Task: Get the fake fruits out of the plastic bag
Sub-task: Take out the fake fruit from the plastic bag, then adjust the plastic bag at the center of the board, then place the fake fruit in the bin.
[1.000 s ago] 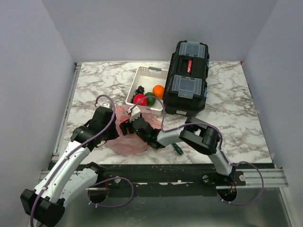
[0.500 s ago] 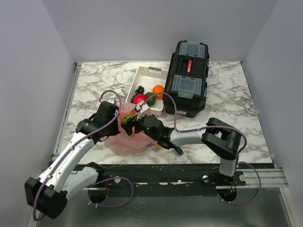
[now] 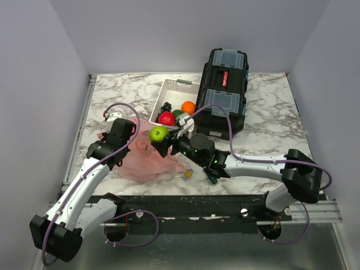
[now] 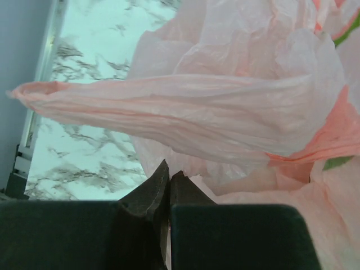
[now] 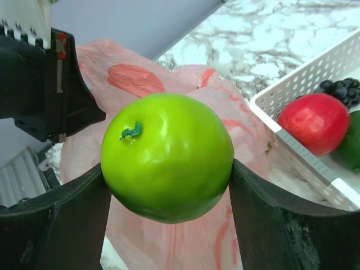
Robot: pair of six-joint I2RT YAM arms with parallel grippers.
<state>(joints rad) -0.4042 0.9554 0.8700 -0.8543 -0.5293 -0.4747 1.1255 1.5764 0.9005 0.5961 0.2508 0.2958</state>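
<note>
My right gripper should next swing outward to the tray point(image 3: 169, 84), where the other fruits are. Then it should go down between the grapes and orange fruit point(image 3: 188, 107) and let go.
My right gripper point(image 3: 160, 136) point(image 5: 167, 169) is shut on a glossy light yellow-green fake fruit point(image 3: 158, 133) point(image 5: 167, 157) and holds it in the air above the plastic bag's far edge. The crinkly pink plastic bag point(image 3: 143, 163) point(image 4: 225, 112) lies slumped on the marble table. My left gripper point(image 3: 112, 138) point(image 4: 169, 177) is shut on a fold at the bag's left side. The red fruit point(image 3: 166, 118) point(image 5: 314, 122), the dark green fruit point(image 3: 178, 114) point(image 5: 354, 140) and the orange fruit point(image 3: 188, 107) sit in the white tray point(image 3: 169, 84) point(image 5: 304, 157).
Black grapes point(image 3: 166, 106) point(image 5: 343, 90) lie in the tray too. A black toolbox point(image 3: 222, 93) stands right of the tray. A small yellow-green item point(image 3: 187, 174) lies on the table under my right forearm. The table's near edge runs just in front of the bag.
My right gripper has risen out of the bag with the light green fruit and moved right, towards the tray. The left gripper shifted left and back, drawing the bag with it.
</note>
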